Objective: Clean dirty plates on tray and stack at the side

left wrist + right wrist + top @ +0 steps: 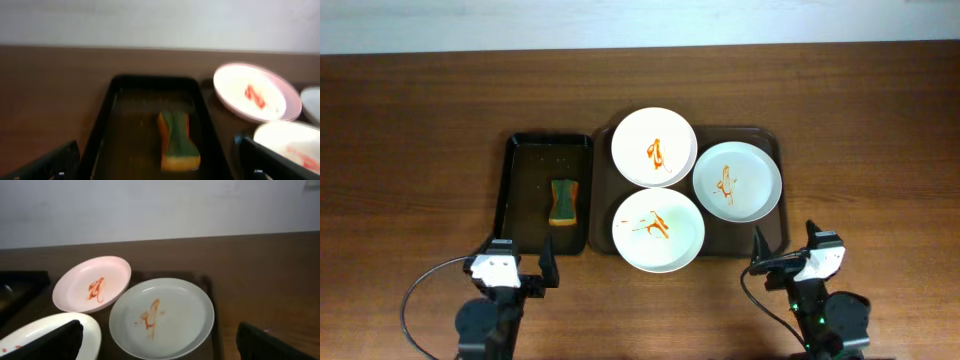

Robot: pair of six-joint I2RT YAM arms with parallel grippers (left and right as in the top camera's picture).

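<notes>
I will next move my left gripper outward, tip it down and lower it over the sponge's middle [563, 203] [177, 140] to close on it, since the sponge is inside the black tray's raised rim.
Three round plates lie on the brown tray [772, 238], each with orange sauce squiggles: a pale pink one at the back [654, 147], a pale mint one at the right [737, 181], a white one at the front [658, 230]. In the right wrist view the mint plate [162, 317] lies ahead, the back plate [92, 284] behind it. My left gripper [525, 265] is open and empty near the table's front, short of the black tray. My right gripper [788, 252] is open and empty just in front of the brown tray's right corner.
A smaller black tray [520, 200] lies left of the brown tray and holds a green and orange sponge [563, 201]. The sponge also shows in the left wrist view [177, 141]. Cables run from both arm bases at the front edge.
</notes>
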